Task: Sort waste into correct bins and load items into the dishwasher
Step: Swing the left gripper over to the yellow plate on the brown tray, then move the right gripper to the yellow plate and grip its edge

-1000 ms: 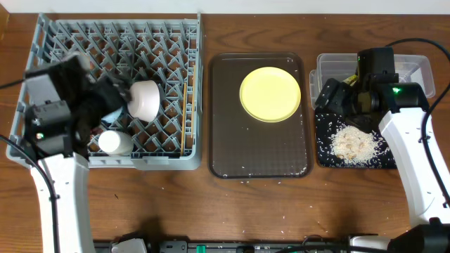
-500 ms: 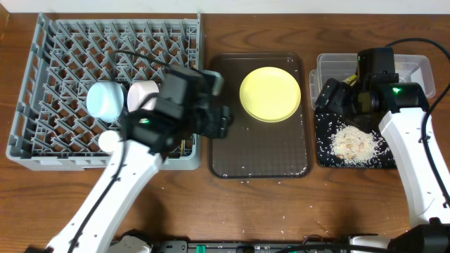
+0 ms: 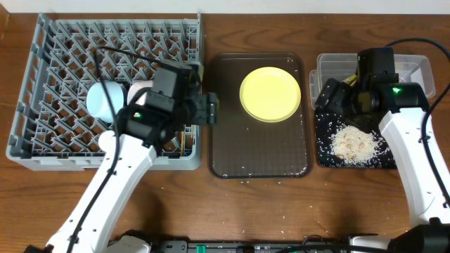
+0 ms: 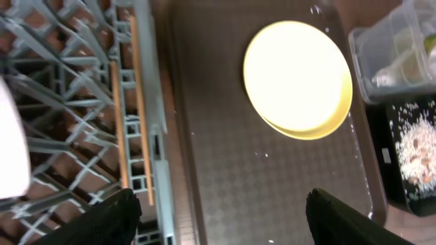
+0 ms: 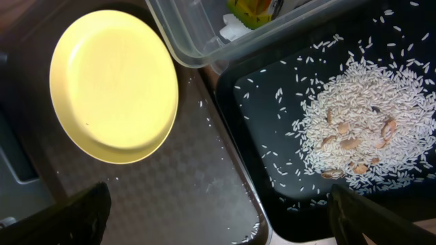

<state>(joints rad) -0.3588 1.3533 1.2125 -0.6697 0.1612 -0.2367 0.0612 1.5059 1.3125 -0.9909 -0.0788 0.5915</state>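
My right gripper moves down to the left in the overhead view onto the rim of the yellow plate (image 3: 271,93) next. That rim faces the black tray, and the plate lies below that way.
The yellow plate (image 3: 271,93) lies on the dark-brown serving tray (image 3: 260,151); it also shows in the left wrist view (image 4: 298,78) and the right wrist view (image 5: 112,85). The grey rack (image 3: 63,42) holds the light-blue bowl (image 3: 105,100), white bowl (image 3: 144,90), white cup (image 3: 105,143) and chopsticks (image 4: 143,116). My left gripper (image 3: 211,111) (image 4: 225,221) is open and empty over the rack's right edge. My right gripper (image 3: 325,95) (image 5: 218,218) is open and empty above the seam between serving tray and black tray (image 3: 327,158). Rice (image 5: 354,136) lies in the black tray.
The clear tub (image 3: 415,70) behind the black tray holds the green-and-orange wrapper (image 5: 255,10) and white tissue (image 5: 231,27). A few rice grains lie scattered on the serving tray's front edge and on the wooden table in front.
My left arm swung from the rack's left side over to its right edge. The light-blue bowl now shows uncovered in the rack beside the white bowl. The right arm has not moved.
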